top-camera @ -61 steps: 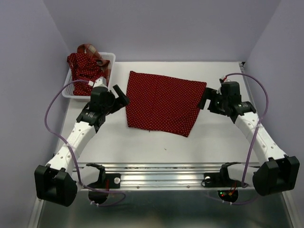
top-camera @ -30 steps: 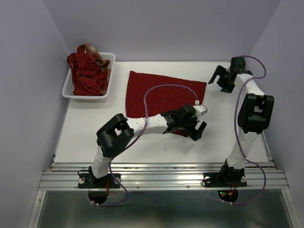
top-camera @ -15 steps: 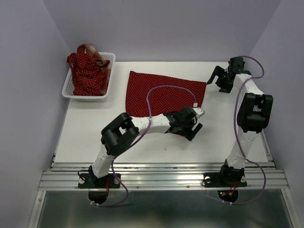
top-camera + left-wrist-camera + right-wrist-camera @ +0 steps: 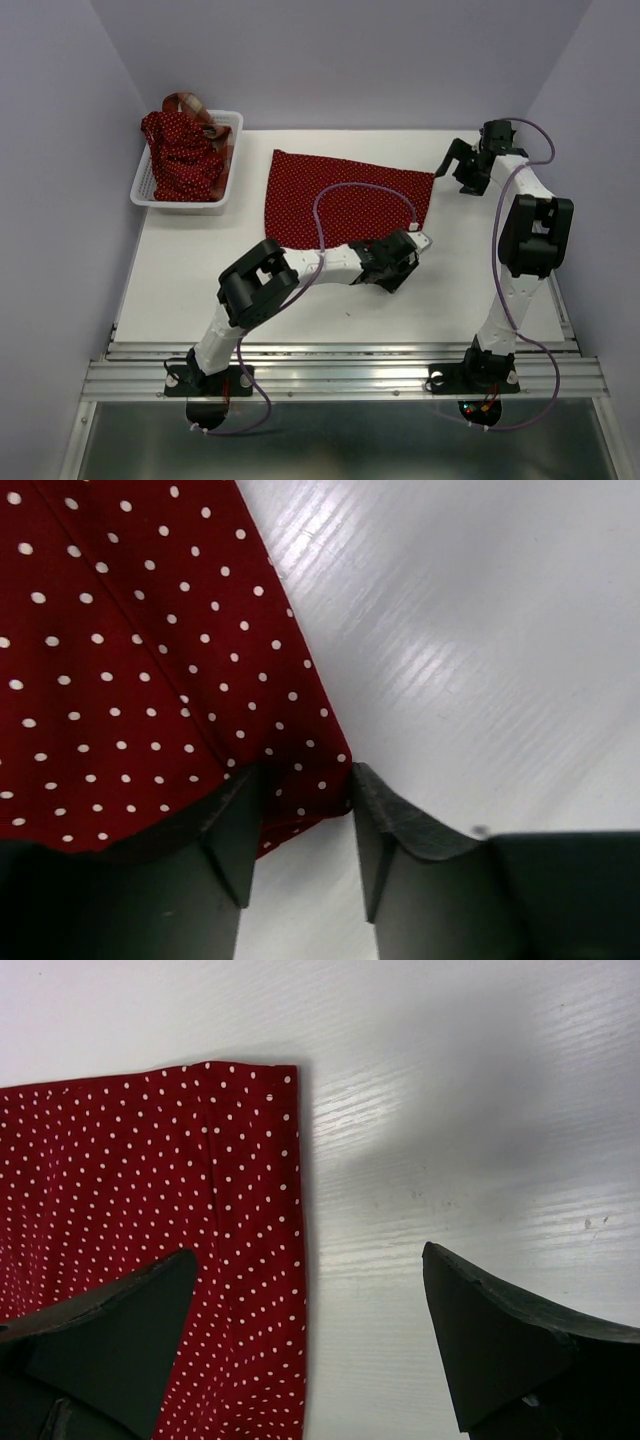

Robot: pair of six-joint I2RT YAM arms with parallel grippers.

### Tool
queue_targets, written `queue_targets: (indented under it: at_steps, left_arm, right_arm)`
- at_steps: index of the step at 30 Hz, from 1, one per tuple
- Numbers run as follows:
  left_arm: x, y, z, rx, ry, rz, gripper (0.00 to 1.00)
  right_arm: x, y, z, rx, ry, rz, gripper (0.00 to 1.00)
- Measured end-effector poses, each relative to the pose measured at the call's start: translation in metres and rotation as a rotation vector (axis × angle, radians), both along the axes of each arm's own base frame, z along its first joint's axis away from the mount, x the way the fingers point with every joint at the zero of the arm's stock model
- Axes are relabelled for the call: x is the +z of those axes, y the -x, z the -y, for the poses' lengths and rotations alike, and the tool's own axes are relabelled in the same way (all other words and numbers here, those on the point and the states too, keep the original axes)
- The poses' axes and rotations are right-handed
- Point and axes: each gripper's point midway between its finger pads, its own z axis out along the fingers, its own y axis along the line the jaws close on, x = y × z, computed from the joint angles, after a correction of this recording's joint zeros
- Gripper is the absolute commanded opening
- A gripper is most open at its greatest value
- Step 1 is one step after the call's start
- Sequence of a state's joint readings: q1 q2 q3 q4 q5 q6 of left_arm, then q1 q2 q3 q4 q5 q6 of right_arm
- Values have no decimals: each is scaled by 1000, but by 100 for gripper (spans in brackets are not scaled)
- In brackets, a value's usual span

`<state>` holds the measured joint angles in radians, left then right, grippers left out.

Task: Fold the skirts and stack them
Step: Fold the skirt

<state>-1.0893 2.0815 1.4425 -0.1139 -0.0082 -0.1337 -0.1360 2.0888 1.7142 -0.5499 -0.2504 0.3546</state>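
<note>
My right gripper's wide-open fingers straddle the skirt's edge, still above the skirt. It should next sink onto the skirt's far corner beside it and close.
One dark red polka-dot skirt [image 4: 340, 195] lies flat on the white table. My left gripper [image 4: 397, 268] reaches across to its near right corner. In the left wrist view that corner [image 4: 300, 780] sits between the jaws of the left gripper [image 4: 305, 772], which stand partly closed with a gap still between them. My right gripper [image 4: 456, 170] hovers at the far right corner, wide open. In the right wrist view the right gripper [image 4: 308, 1252] straddles the skirt's edge [image 4: 270, 1160]. Another dotted skirt [image 4: 183, 152] and a plaid skirt [image 4: 188, 103] are heaped in the basket.
The white lattice basket [image 4: 232, 122] stands at the back left corner of the table [image 4: 180, 270]. Lilac walls close in on the left, right and back. A metal rail [image 4: 340, 375] runs along the near edge.
My left gripper has come down and across to the skirt's near right corner and its jaws have narrowed around it. The right arm has moved to the far right corner, still open.
</note>
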Motion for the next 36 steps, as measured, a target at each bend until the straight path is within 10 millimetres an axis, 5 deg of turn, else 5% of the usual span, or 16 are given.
queue_targets:
  at_steps: [3,21,30,36]
  left_arm:
    - [-1,-3,2,11,-20,35,0]
    - [-1,12,9,69,4,7,0]
    - [-1,16,10,86,25,-22,0]
    - [0,19,11,84,33,-39,0]
  right_arm:
    - [0,0,-1,4,-6,0,100]
    - [-38,-3,-2,50,-5,-57,95]
    - [-49,-14,-15,106,-74,-38,64]
    - [-56,-17,-22,122,-112,-34,31]
